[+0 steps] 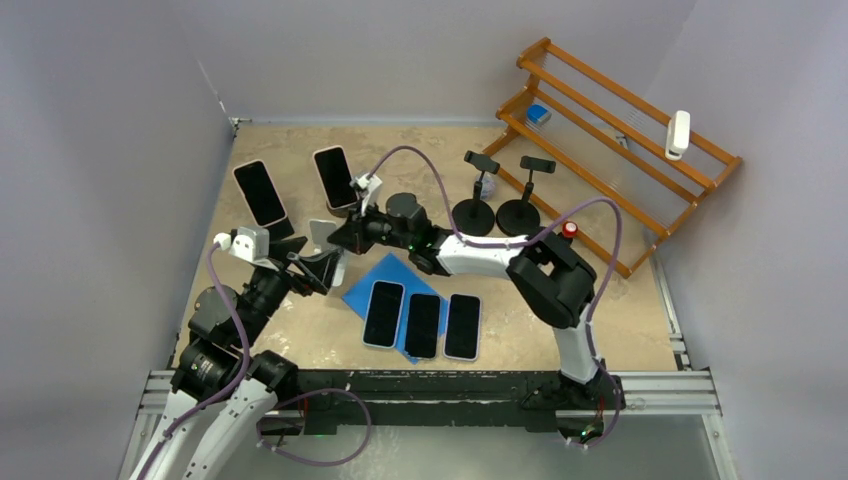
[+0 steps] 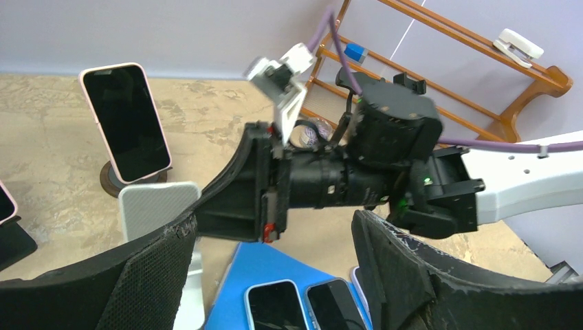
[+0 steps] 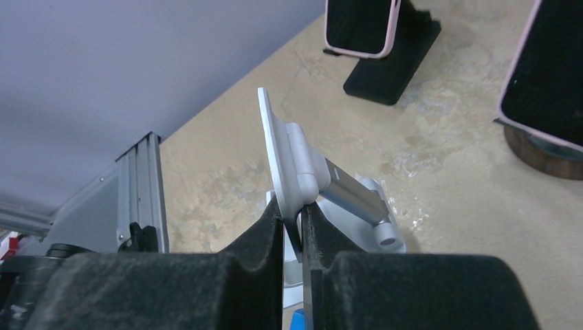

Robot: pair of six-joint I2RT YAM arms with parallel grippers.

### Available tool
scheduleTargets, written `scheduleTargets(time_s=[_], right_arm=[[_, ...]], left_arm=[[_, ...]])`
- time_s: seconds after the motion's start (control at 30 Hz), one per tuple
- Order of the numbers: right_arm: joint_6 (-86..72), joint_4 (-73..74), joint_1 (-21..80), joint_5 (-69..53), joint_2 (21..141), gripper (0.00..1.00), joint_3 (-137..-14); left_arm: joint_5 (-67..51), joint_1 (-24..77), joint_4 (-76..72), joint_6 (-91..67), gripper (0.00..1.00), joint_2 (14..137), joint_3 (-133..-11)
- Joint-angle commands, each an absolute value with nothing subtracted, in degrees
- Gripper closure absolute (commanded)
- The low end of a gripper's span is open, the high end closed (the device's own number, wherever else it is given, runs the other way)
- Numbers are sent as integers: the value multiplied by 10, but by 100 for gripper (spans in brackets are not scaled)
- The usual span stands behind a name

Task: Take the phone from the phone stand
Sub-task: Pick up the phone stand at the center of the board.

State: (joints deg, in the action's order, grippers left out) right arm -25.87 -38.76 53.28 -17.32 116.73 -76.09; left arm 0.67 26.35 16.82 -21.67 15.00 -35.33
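Observation:
The right gripper carries the silver phone stand outward toward the empty black stands next and releases it beside them on the tabletop, as its plate (image 3: 273,148) is bare.
Two phones in pink cases stand on stands at the back left: one (image 1: 260,192) on a black stand, one (image 1: 335,177) on a round stand. They also show in the right wrist view (image 3: 361,26) (image 3: 544,86). A silver phone stand (image 1: 324,238) in front of them holds no phone. My right gripper (image 1: 342,236) is shut on the edge of its back plate (image 3: 273,148). My left gripper (image 1: 318,272) is open and empty just left of the silver stand (image 2: 157,205), facing the right wrist (image 2: 344,180).
Three phones (image 1: 422,322) lie side by side on a blue mat (image 1: 372,272) near the front. Two empty black stands (image 1: 472,212) (image 1: 518,212) stand at the back middle. A wooden rack (image 1: 620,130) with a white object leans at the back right.

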Motion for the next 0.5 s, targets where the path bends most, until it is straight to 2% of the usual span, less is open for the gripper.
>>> scheduleTargets(time_s=[0.0,0.23,0.47], right_arm=[[-258,-462,517,-142,1081,100,-737],[-262,-417,447,-13,1016,100,-685],[-268,-418,377,88,1018,100,-672]], left_arm=[[4,265,142,-213,19,153,-353],[3,264,140,-214,20,152,-353],[3,264,141,-214,19,151,-353]])
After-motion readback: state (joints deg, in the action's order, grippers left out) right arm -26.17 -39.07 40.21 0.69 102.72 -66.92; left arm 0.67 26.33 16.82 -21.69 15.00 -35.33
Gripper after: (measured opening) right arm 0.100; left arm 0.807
